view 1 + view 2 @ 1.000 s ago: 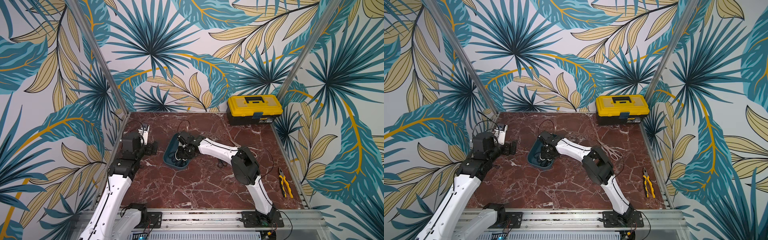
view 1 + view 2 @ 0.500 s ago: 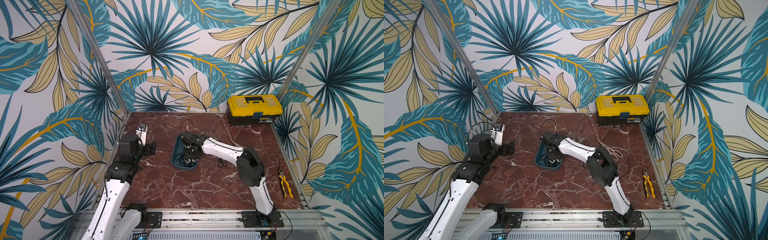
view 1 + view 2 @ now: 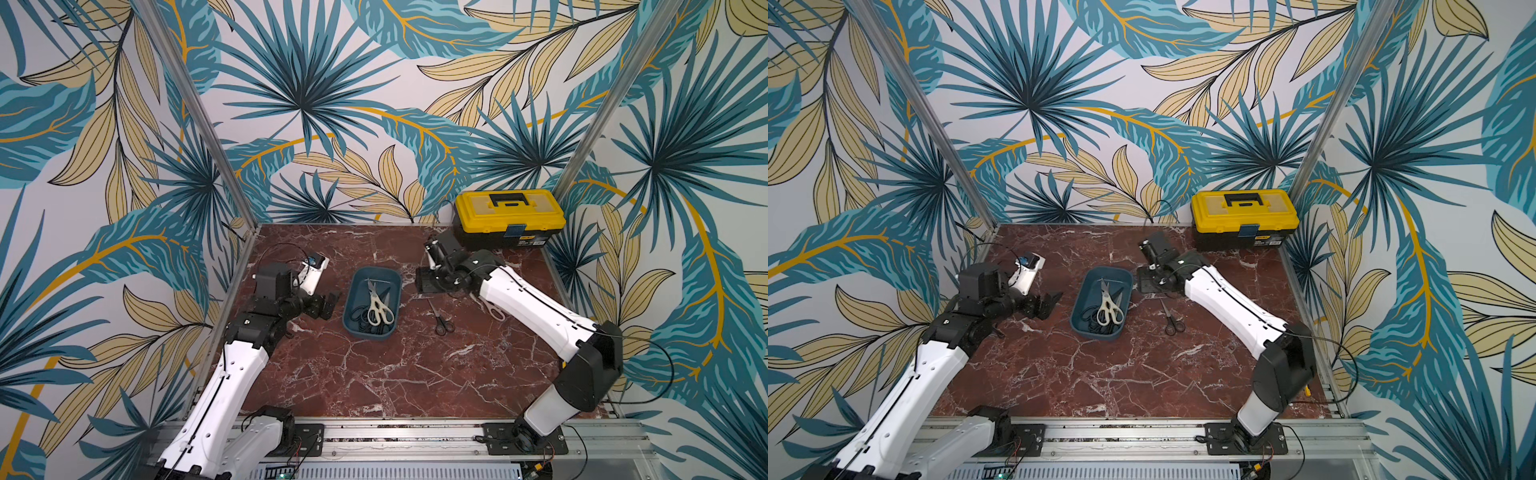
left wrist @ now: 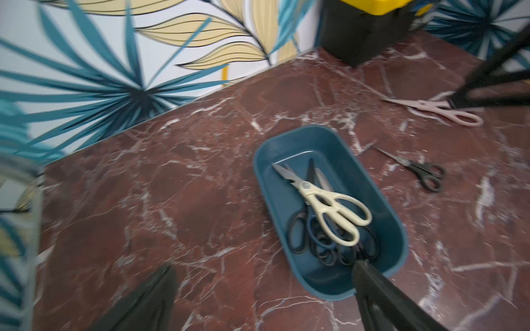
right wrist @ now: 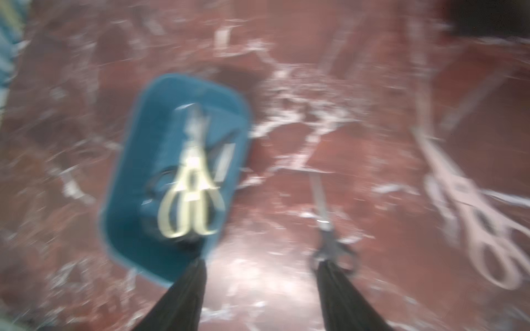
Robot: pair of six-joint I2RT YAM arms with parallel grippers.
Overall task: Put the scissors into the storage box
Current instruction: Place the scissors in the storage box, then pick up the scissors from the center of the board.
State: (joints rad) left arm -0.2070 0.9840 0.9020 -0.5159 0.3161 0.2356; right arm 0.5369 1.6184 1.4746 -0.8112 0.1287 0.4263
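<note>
Next, my right gripper moves back and down onto the small black pair's finger loops and closes, because that pair lies on the marble outside the box.
The dark teal storage box stands mid-table with several scissors in it; a cream-white pair lies on top of black and blue ones. To its right a small black pair lies on the marble. A pale pink pair lies further right, partly under my right arm. My left gripper is open beside the box's left side. My right gripper is open and empty, above the table right of the box.
A yellow-lidded black toolbox stands at the back right corner. Patterned walls close in the left, back and right sides of the red marble table.
My right gripper has opened and pulled back out of the box towards the right. The cream-white scissors now lie uncovered in the box. The left arm has shifted only slightly.
</note>
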